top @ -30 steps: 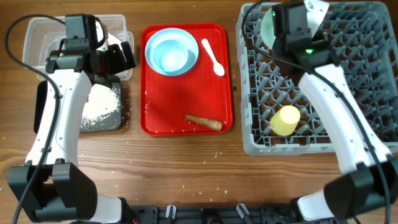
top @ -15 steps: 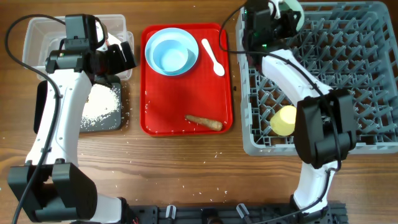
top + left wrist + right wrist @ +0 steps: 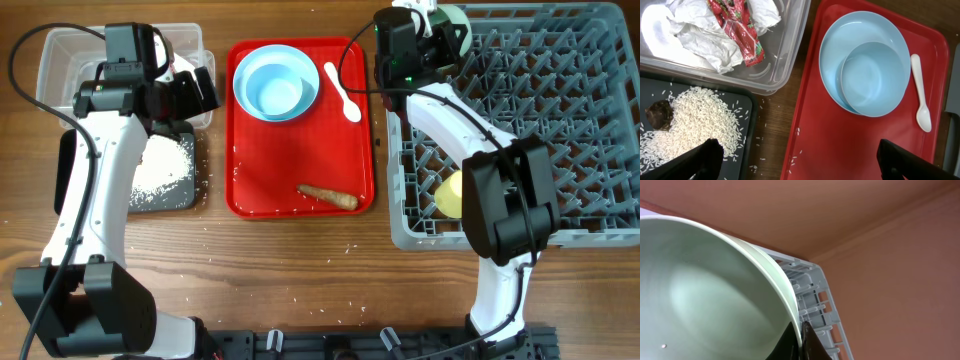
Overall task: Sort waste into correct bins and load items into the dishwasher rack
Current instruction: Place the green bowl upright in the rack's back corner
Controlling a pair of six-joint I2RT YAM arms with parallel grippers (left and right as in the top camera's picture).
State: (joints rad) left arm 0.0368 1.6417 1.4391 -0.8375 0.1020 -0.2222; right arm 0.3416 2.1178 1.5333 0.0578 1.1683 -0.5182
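I should move my right gripper to the left in the overhead view and down into the far corner of the rack by the red tray, because the bowl is still above the rack.
My right gripper (image 3: 437,30) is shut on the rim of the pale green bowl (image 3: 456,14), held tilted over the far left corner of the grey dishwasher rack (image 3: 560,120). In the right wrist view the fingers (image 3: 801,339) pinch the bowl (image 3: 705,295). A yellow cup (image 3: 450,195) lies in the rack. My left gripper (image 3: 800,162) is open and empty, over the gap between the bins and the red tray. A light blue bowl (image 3: 278,88) sits in a pale plate (image 3: 250,62), with a white spoon (image 3: 342,92) beside it. A carrot-like root (image 3: 328,197) lies on the red tray.
The clear tub (image 3: 790,45) holds white tissue (image 3: 700,40) and a red wrapper (image 3: 740,30). The black tray (image 3: 185,200) holds rice (image 3: 695,115) and a dark lump (image 3: 659,112). Rice grains are scattered on the wood and on the red tray (image 3: 290,150).
My right arm has swung left with the green bowl, from over the rack's far side to its far left corner. The left arm has not moved.
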